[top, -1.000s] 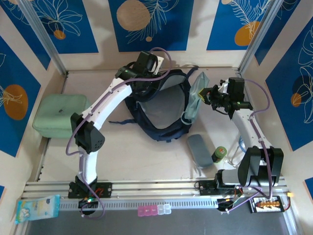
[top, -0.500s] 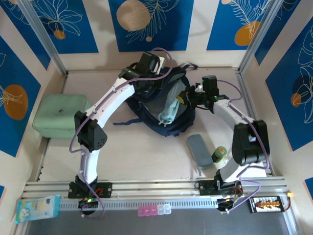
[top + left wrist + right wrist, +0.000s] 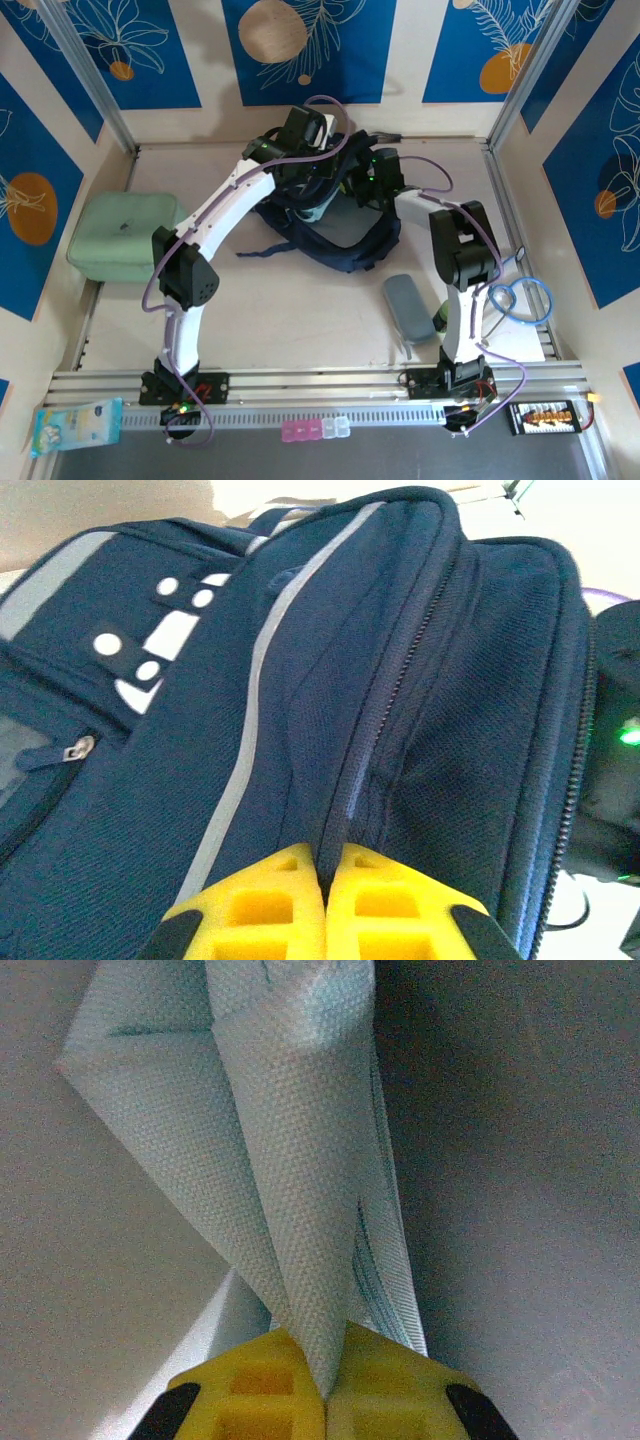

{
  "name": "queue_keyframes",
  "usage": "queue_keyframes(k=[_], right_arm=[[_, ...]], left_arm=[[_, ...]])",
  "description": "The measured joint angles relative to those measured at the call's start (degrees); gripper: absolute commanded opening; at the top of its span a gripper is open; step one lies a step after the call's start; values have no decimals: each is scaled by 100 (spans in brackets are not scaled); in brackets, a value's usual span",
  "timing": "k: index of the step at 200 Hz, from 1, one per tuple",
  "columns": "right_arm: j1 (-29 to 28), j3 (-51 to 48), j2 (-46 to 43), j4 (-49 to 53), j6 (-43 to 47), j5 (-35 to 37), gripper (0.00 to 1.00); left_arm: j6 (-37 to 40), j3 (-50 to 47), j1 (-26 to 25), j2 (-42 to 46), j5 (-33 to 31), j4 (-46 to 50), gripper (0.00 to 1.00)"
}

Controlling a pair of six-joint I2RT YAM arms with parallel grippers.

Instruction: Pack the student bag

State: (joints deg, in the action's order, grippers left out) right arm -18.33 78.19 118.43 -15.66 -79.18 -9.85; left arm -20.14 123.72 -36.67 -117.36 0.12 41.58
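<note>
The inside of the bag, lined in grey, lies just ahead of the right gripper's fingers, so the robot should next push that gripper deeper into it and release the pale blue-green cloth [image 3: 290, 1150] there.
The student bag [image 3: 345, 248], a dark navy backpack with grey trim and white tag patches, lies at the back middle of the table. My left gripper [image 3: 303, 180] is shut on a fold of fabric beside the zipper at the bag's [image 3: 420, 680] upper rim, and in the left wrist view the yellow tips of the left gripper [image 3: 326, 872] pinch that fold. My right gripper [image 3: 347, 187] reaches into the bag's mouth from the right. It is shut on a pale blue-green woven cloth [image 3: 290, 1150], with grey lining around the right gripper [image 3: 326, 1385].
A mint-green rounded case [image 3: 122, 235] sits at the left. A grey-blue pencil pouch [image 3: 408, 305] lies right of centre, beside the right arm. A tissue pack [image 3: 75, 422] and a small pink and white box [image 3: 315, 430] rest on the near rail. A blue cable loop [image 3: 520, 298] hangs at the right.
The right arm has swung left, carrying the pale cloth from beside the bag into its opening. The left gripper has kept its hold on the rim.
</note>
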Motion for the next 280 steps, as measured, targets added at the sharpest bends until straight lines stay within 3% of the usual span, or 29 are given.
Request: queue_keyframes(k=[47, 106, 126, 162, 184, 224, 260, 272, 280], right_arm=[[-400, 348, 479, -538, -109, 649, 3], [-490, 562, 852, -704, -103, 743, 13], [-431, 662, 977, -710, -125, 560, 23], [-214, 562, 894, -452, -190, 11, 50], [-52, 173, 468, -39, -195, -254, 56], [295, -828, -870, 337, -184, -629, 58], [859, -1663, -2288, 927, 55, -503, 61], [1084, -1858, -2671, 1248, 205, -389, 62], [1220, -1976, -2881, 1436, 286, -295, 63]], left_arm=[[-256, 0, 4, -17, -17, -52, 0], [-365, 0, 26, -59, -20, -170, 0], [-365, 0, 39, -59, -17, -170, 0], [-365, -17, 92, -59, -15, -181, 0], [-365, -127, 120, -57, 22, -258, 0], [-361, -348, 129, -46, 208, -398, 0], [-334, -651, 131, 13, 494, -627, 0], [-278, -739, 131, 35, 667, -649, 16], [-214, -791, 133, 42, 765, -669, 31]])
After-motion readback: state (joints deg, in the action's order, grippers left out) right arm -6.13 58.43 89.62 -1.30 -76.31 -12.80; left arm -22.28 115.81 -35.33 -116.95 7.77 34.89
